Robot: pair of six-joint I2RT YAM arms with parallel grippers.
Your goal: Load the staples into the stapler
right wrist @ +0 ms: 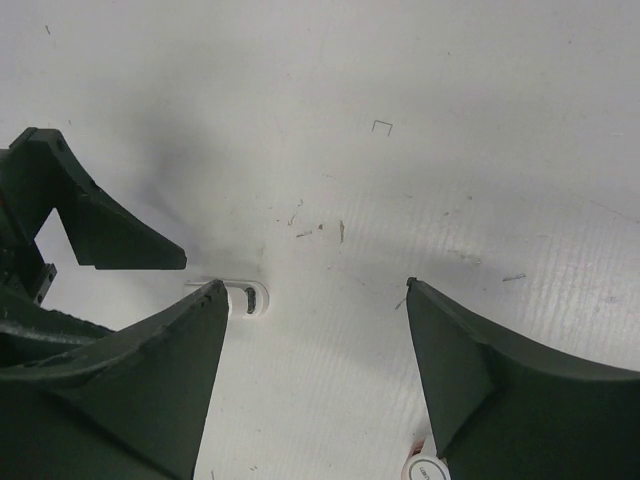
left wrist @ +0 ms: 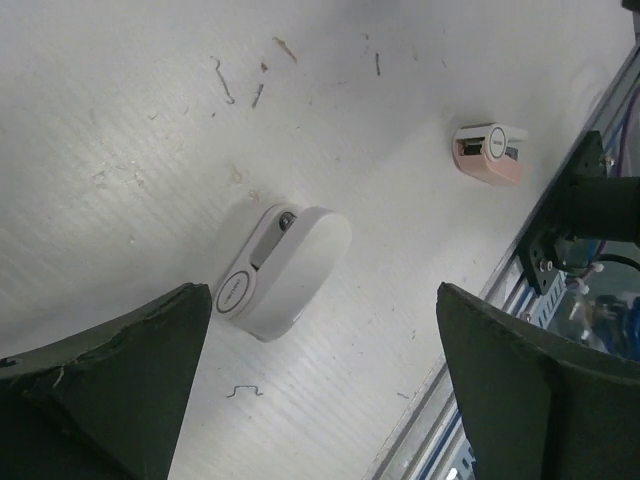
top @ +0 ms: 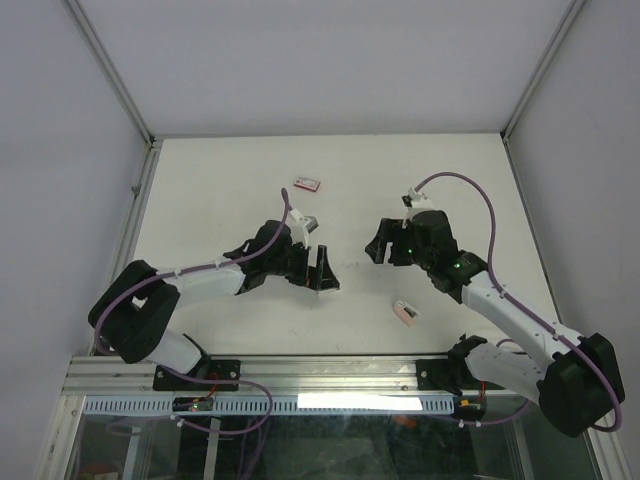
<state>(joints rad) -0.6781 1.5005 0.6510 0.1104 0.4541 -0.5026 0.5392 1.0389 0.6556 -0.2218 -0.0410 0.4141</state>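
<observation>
The white stapler-like body (left wrist: 283,270) lies at a slant below my open fingers, so I will turn my left gripper to match it, lower around its long sides and close.
A small red-pink staple box (top: 306,183) lies at the back of the table. A pink and white stapler (top: 405,313) lies near the front and also shows in the left wrist view (left wrist: 489,152). A white stapler-like body (left wrist: 283,270) with a round label lies just ahead of my left gripper (left wrist: 322,300), which is open and empty (top: 325,270). My right gripper (top: 382,247) is open and empty (right wrist: 316,290), facing the left one. No staple strip shows.
Single loose bent staples lie on the table (left wrist: 243,390) (right wrist: 382,126), with small scraps. The white body peeks out beside my right gripper's left finger (right wrist: 245,298). The metal rail (top: 300,375) runs along the table's front edge.
</observation>
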